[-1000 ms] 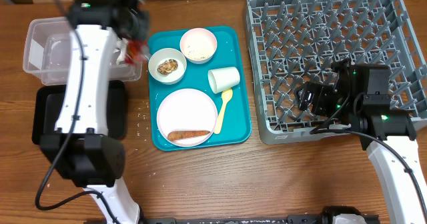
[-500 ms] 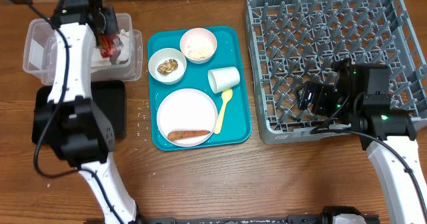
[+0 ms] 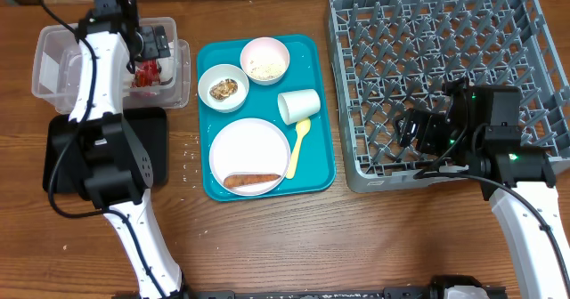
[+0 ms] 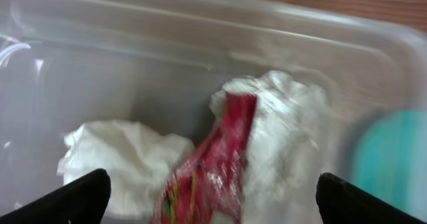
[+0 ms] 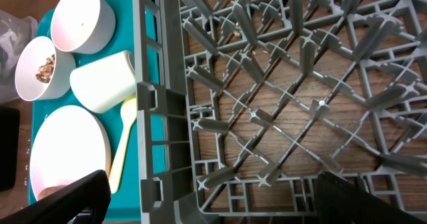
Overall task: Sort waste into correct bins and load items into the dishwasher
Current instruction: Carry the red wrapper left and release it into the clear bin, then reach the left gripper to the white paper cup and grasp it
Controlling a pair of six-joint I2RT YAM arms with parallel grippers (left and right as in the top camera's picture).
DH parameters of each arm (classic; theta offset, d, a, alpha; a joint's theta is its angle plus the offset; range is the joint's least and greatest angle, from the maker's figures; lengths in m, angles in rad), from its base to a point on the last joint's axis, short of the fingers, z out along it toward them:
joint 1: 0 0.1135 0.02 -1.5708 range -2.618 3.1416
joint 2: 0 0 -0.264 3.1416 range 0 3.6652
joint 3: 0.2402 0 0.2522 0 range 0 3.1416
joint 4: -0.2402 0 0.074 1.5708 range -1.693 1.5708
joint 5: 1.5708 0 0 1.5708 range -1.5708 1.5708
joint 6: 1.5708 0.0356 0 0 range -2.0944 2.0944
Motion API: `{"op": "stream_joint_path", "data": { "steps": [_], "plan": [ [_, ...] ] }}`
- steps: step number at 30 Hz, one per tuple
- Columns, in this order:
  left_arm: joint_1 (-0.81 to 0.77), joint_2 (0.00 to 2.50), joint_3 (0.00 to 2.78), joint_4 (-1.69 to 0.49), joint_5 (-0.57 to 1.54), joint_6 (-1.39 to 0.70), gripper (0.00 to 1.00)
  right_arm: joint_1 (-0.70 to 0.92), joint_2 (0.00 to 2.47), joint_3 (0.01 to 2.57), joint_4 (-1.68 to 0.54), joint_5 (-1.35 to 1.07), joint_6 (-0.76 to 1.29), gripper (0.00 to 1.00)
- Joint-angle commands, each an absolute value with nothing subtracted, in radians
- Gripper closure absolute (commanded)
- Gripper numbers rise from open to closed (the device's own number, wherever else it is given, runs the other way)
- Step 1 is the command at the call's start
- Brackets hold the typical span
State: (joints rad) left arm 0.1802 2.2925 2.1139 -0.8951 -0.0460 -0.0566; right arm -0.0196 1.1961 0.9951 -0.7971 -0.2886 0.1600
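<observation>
The robot's left gripper has to swing to the right in the overhead view, past the bowls, onto the small white cup's rim (image 3: pixel 284 109), because the cup's opening faces away from the rack (image 3: pixel 427 32).
My left gripper (image 3: pixel 151 45) hangs open over the right end of the clear tub (image 3: pixel 49 68). Under it the red wrapper (image 4: pixel 213 164) lies loose on the crumpled white napkin (image 4: pixel 127 151), touching neither fingertip. The black tray (image 3: pixel 158 148) sits in front of the tub, partly under my left arm. On the teal tray (image 3: pixel 319 170) are the plate (image 3: pixel 249 148) with the sausage stick (image 3: pixel 252 181), a bowl with a brown lump (image 3: pixel 223 87), a bowl with rice (image 3: pixel 264 59), the cup (image 3: pixel 298 105) on its side and the spoon (image 3: pixel 297 148). My right gripper (image 3: pixel 414 130) stands open, empty, over the dish rack (image 3: pixel 427 32) near its front left corner.
The rack's grey wall (image 5: pixel 163 117) and upright pegs fill the right wrist view, with the cup (image 5: pixel 100 81) and spoon (image 5: pixel 123 144) just beyond the wall. Small white specks lie on the wood between the black tray and the teal tray.
My left gripper carried the red wrapper leftward from beside the teal tray to over the clear tub, then opened and let it go. The right arm has not moved.
</observation>
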Motion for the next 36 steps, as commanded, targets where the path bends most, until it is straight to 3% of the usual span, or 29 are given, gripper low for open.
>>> {"op": "stream_joint_path", "data": {
  "steps": [1, 6, 9, 12, 21, 36],
  "plan": [
    [0.160, 2.145, 2.230, -1.010, 0.135, -0.041, 0.05, -0.023, 1.195, 1.020, -0.792, -0.290, 0.156, 0.00],
    [0.096, 2.073, 2.240, -1.279, 0.428, -0.041, 0.11, -0.023, 1.195, 1.020, -0.791, -0.290, 0.156, 0.00],
    [0.012, 2.073, 2.217, -1.425, 0.473, -0.029, 0.14, -0.023, 1.195, 1.020, -0.792, -0.290, 0.156, 0.00],
    [-0.086, 2.073, 2.146, -1.437, 0.474, -0.030, 0.13, -0.023, 1.195, 1.020, -0.792, -0.290, 0.156, 0.00],
    [-0.294, 2.073, 1.790, -1.062, 0.500, -0.234, 0.13, -0.023, 1.195, 1.020, -0.800, -0.290, 0.156, 0.00],
    [-0.308, 2.073, 1.566, -0.663, 0.517, -0.356, 0.22, -0.023, 1.195, 1.020, -0.814, -0.290, 0.156, 0.00]
  ]
}}
